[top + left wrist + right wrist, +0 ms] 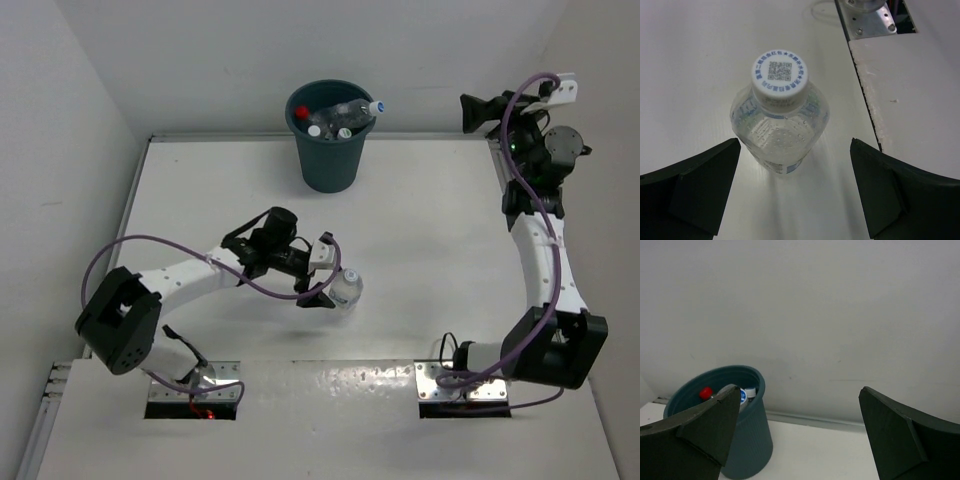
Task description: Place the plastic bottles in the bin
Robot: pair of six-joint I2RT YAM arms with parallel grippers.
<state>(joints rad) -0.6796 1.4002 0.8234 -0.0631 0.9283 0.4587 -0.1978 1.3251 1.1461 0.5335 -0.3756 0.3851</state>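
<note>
The bottle's clear body (347,291) (781,132) still stands just beyond my left gripper's fingers. I need to move that gripper to the right in the top view to bring its fingers around it.
One clear plastic bottle (346,287) with a white cap stands upright on the table right of centre. My left gripper (330,272) is open, its fingertips just short of the bottle on either side. In the left wrist view the bottle (780,125) sits ahead of the open left gripper (795,145), untouched. The teal bin (328,150) stands at the back, holding several bottles, one red-capped (302,113) and one white-capped (377,106) poking over the rim. My right gripper (478,110) hovers open and empty at the back right. It faces the bin (747,440) across the right gripper's (799,389) view.
White walls close in the table at the back and left. A raised near strip with a ragged edge (867,107) and metal base plates (195,392) runs along the front. The right arm (545,260) stands along the right side.
</note>
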